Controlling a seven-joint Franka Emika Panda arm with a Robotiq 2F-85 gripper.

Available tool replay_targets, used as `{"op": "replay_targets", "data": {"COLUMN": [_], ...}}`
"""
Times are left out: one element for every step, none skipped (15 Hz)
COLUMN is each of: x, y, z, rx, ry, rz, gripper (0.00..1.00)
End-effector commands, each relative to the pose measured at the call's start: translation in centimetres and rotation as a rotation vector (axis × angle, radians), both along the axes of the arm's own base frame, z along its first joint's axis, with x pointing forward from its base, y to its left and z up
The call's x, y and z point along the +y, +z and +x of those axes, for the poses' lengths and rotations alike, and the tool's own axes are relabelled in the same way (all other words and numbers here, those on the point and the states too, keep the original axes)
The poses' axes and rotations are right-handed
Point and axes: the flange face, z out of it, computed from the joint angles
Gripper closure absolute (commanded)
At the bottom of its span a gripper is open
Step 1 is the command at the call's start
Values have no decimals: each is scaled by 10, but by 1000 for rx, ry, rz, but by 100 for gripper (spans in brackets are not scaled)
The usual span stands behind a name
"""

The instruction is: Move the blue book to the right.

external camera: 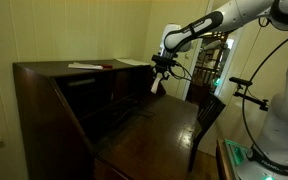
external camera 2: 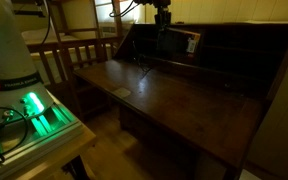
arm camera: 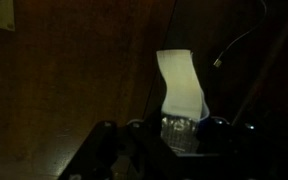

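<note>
The bare writing surface by the shelves is outward of my gripper. My gripper should next carry the blue book outward over that empty part of the desk and let it go.
My gripper (external camera: 161, 70) hangs above the back right of the dark wooden desk (external camera: 54, 90), near its top edge. It is shut on the blue book (external camera: 158, 85), which hangs down from the jaws. In the wrist view the book (arm camera: 178, 82) shows its pale page edges with a thin blue cover edge on the right, clamped between my gripper's fingers (arm camera: 182, 128). In an exterior view my gripper (external camera 2: 162, 18) is in front of the desk's upper shelves; the book is hard to make out there.
A white sheet (external camera: 84, 66) with a reddish object beside it lies on the desk top, and another pale sheet (external camera: 132, 62) lies near my gripper. The fold-down writing surface (external camera 2: 174, 95) is below. A wooden chair (external camera: 209, 108) and the green-lit robot base (external camera 2: 39, 112) stand beside the desk.
</note>
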Motion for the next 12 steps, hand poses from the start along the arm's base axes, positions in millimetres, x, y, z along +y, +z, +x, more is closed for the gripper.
{"op": "replay_targets", "data": {"x": [-1, -2, -2, -7, -18, -25, -34, -44, -54, -65, -76, -83], "y": [-2, -4, -8, -7, -12, -16, -19, -24, -29, -34, -42, -45], "z": [3, 6, 12, 19, 29, 35, 41, 46, 53, 59, 68, 73], "rx": [1, 2, -7, -32, -46, -52, -50, -34, -23, -4, 6, 7], "ry": [21, 32, 36, 53, 41, 48, 45, 31, 24, 0, -22, -18], "rz": [3, 4, 12, 22, 18, 36, 47, 53, 55, 42, 17, 12], "gripper": [67, 67, 92, 92, 92, 92, 92, 92, 92, 92, 92, 92]}}
